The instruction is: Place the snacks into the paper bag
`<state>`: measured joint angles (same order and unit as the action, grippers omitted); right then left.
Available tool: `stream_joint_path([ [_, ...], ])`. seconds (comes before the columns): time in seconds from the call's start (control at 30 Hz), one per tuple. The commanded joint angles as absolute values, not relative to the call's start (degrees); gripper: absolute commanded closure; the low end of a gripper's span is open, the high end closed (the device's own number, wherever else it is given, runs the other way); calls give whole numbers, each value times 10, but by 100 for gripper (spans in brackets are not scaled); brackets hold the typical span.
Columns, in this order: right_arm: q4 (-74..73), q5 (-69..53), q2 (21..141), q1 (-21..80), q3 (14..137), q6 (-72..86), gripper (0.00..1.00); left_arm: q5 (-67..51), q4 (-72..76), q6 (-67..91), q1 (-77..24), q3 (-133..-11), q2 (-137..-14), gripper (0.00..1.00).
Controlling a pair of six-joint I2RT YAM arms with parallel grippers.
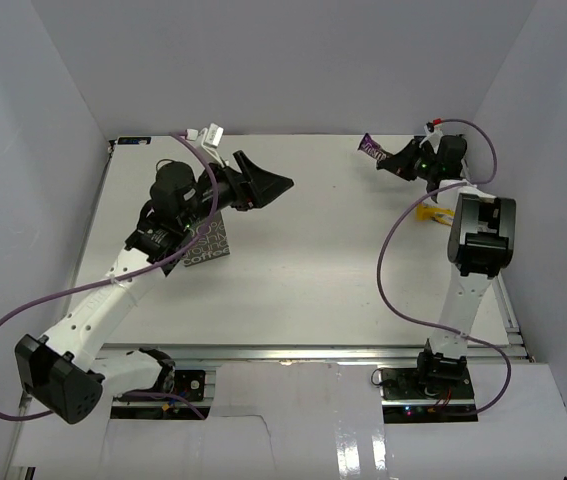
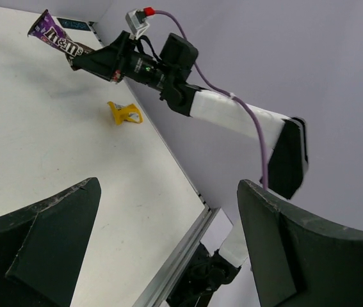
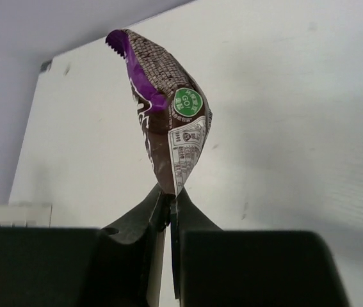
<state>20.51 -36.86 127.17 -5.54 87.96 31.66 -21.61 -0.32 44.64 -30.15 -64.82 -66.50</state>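
The right gripper leaves the packet's loose end [image 1: 367, 144] [image 2: 43, 27] uncovered, so the left gripper will next move across to its right in the top view, toward the purple and brown packet and onto that end.
My right gripper [image 1: 395, 160] is shut on the bottom corner of a purple and brown snack packet [image 1: 372, 147] and holds it above the table's far right. In the right wrist view the packet [image 3: 168, 121] stands up from the closed jaws of that gripper [image 3: 170, 199]. A yellow packet [image 1: 428, 212] lies on the table by the right arm; it also shows in the left wrist view [image 2: 125, 113]. My left gripper [image 1: 266, 186] is open and empty, raised and pointing right. The grey-brown paper bag [image 1: 209, 241] with pale lettering lies partly under the left arm. Other snacks are out of view.
White walls enclose the table on the left, back and right. The metal front rail [image 1: 303, 350] runs along the near edge. A purple cable [image 1: 393, 270] loops beside the right arm. The left wrist view shows the right arm [image 2: 232, 115] against the right wall.
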Motion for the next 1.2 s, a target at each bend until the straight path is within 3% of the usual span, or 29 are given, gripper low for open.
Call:
stream_joint_path([
  [0.0, 245, -533, 1141, -49, 786, 161, 92, -226, 50, 457, -318, -637, -695, 2],
  [0.13, 119, -622, 1020, -47, 714, 29, 92, -209, 75, 489, -341, -646, -756, 2],
  [0.3, -98, -593, 917, -40, 674, -188, 92, -180, 73, 536, -366, -686, -838, 2],
  [0.57, -127, -474, 792, -1, 625, -251, 92, -128, 64, 660, -404, -723, -914, 2],
  [0.77, -113, -398, 762, 63, 604, -274, 92, -122, 72, 758, -410, -728, -944, 2],
  [1.17, -97, -357, 717, 134, 596, -314, 92, -54, 49, 815, -410, -714, -953, 2],
])
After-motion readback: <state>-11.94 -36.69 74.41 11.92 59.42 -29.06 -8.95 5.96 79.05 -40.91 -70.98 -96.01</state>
